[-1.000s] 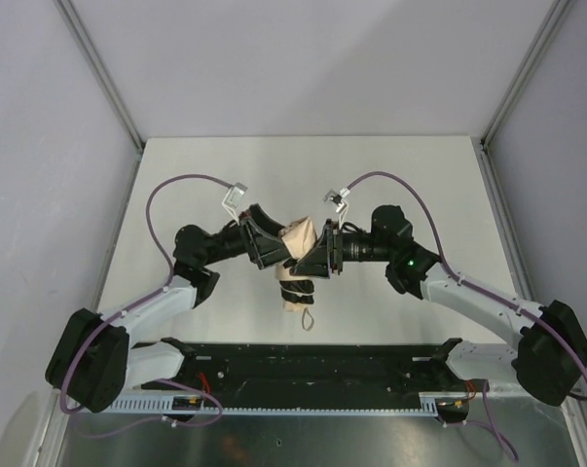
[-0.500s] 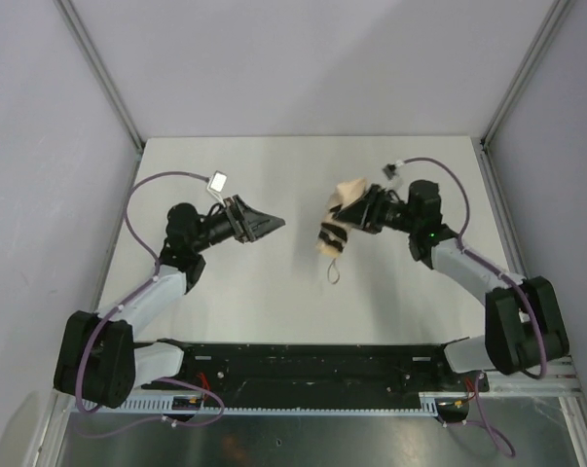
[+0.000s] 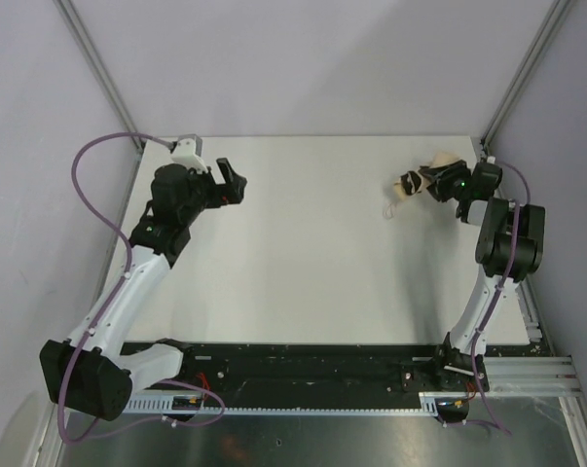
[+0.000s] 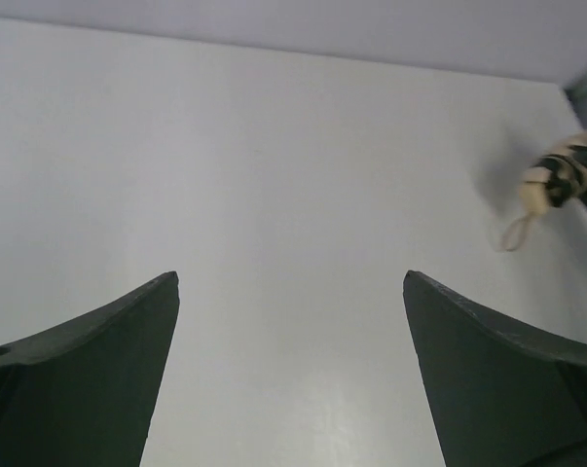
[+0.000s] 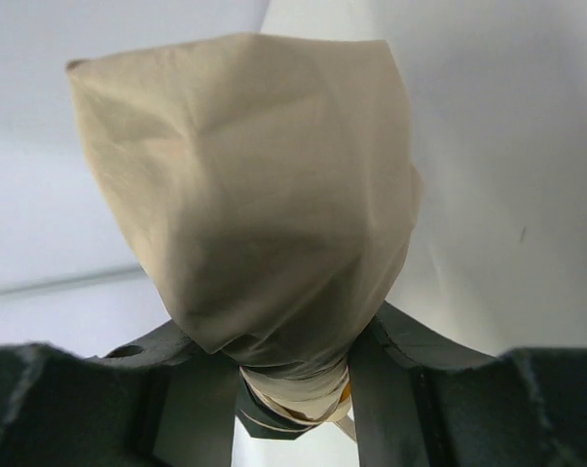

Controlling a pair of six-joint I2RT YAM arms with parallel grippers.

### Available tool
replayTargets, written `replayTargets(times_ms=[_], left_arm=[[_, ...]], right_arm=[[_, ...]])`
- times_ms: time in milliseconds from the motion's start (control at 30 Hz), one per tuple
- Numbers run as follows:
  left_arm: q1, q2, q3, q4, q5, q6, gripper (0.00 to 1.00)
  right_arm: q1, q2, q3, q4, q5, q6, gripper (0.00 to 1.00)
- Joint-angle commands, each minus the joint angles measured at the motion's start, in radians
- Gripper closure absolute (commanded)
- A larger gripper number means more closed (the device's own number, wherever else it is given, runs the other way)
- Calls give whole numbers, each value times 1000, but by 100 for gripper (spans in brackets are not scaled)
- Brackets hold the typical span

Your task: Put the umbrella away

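Note:
I will next lower my right gripper toward the table's far corner by the nearby metal post and release the umbrella [image 3: 421,181], because it still hangs above the tabletop.
The umbrella [image 3: 421,181] is folded, with tan-beige fabric, a black wrap and a pale knob with a loop strap hanging down. My right gripper [image 3: 435,179] is shut on the umbrella at the far right of the white table [image 3: 312,243], near the right post. In the right wrist view the tan fabric [image 5: 254,195] fills the space between the fingers. My left gripper [image 3: 230,182] is open and empty at the far left. In the left wrist view [image 4: 291,292] the umbrella [image 4: 566,180] shows far off at the right edge.
Grey walls enclose the table on three sides, with metal posts at the back corners [image 3: 484,146]. The black rail [image 3: 312,360] with the arm bases runs along the near edge. Purple cables loop off both arms.
Both arms have swung apart from the table's middle. The right gripper carried the umbrella to the far right corner. The left gripper let go and drew back to the far left.

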Motion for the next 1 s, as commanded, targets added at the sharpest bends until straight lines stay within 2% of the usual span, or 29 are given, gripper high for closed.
replayTargets(times_ms=[0, 267, 600, 767, 833, 967], left_arm=[[-8, -2, 70, -108, -260, 155, 1], [-5, 11, 62, -109, -232, 150, 1], [3, -16, 41, -99, -182, 157, 1], [8, -42, 21, -91, -152, 156, 2], [9, -54, 16, -84, -141, 152, 2], [11, -66, 6, -69, -92, 140, 2]], right_arm=[[-22, 80, 221, -3, 43, -37, 81], [-34, 279, 500, -177, 65, -84, 67], [-39, 369, 705, -464, 136, -151, 35], [-59, 263, 661, -604, 164, -239, 6], [-74, 159, 563, -618, 187, -267, 2], [-101, -77, 375, -734, 297, -347, 1]])
